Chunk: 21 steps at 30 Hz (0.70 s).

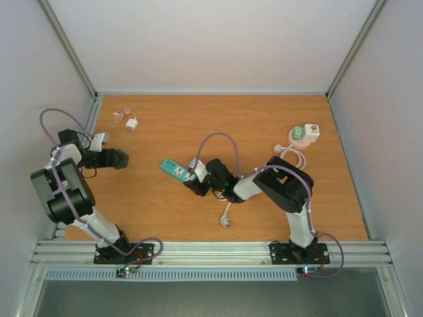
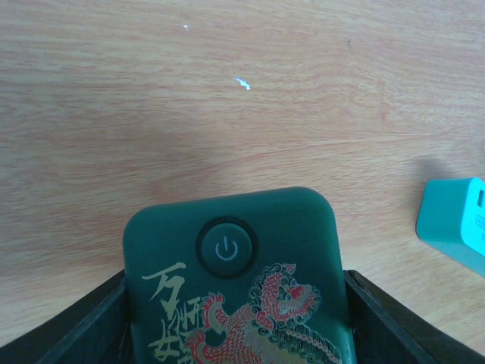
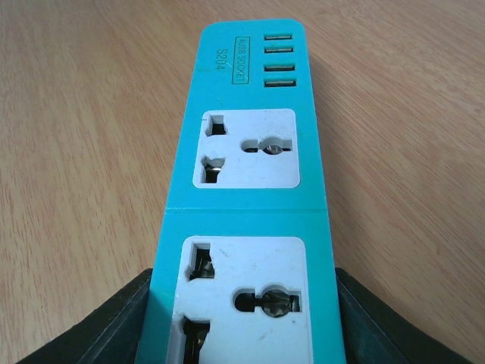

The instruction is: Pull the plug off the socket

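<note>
The left gripper will move a little outward and let go of the dark green plug (image 2: 250, 288), because the bare tabletop clear of the socket is just outward of that gripper.
A dark green device (image 2: 250, 288) with a round power button and a red-and-gold dragon print sits between my left gripper's (image 2: 235, 311) fingers (image 2: 87, 330), which are shut on its sides. In the top view it (image 1: 119, 158) hangs at the left, well apart from the socket. The socket is a teal power strip (image 3: 246, 220) with white outlets and several USB ports, and both outlets in view are empty. My right gripper (image 3: 242, 322) is shut on its near end. In the top view the strip (image 1: 173, 168) lies mid-table, with the right gripper (image 1: 197, 179) on it. Its corner (image 2: 458, 224) shows in the left wrist view.
A white charger with a thin cable (image 1: 131, 123) lies at the back left. White and green adapters (image 1: 305, 134) and a coiled white cord (image 1: 291, 153) sit at the back right. The strip's white cord end (image 1: 226, 219) trails toward the front edge.
</note>
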Motion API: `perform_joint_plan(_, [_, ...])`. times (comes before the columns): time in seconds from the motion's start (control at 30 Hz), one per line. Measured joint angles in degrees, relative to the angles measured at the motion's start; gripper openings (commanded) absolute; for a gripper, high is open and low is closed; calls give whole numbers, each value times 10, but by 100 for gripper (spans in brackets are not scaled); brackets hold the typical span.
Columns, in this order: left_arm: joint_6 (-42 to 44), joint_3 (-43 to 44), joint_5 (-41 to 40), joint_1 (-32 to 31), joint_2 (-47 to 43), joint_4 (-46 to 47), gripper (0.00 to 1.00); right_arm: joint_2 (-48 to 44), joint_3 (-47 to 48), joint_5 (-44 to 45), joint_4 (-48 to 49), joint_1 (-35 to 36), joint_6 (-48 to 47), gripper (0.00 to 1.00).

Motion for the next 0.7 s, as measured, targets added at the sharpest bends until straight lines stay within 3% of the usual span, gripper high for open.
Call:
perform_joint_plan(0.57, [6,66,40,16,92,6,48,3,7,-2,-5,-1,-1,18])
perform_joint_plan(0.7, [-3,96,49,16,120,7,60,3,7,-2,-5,-1,-1,19])
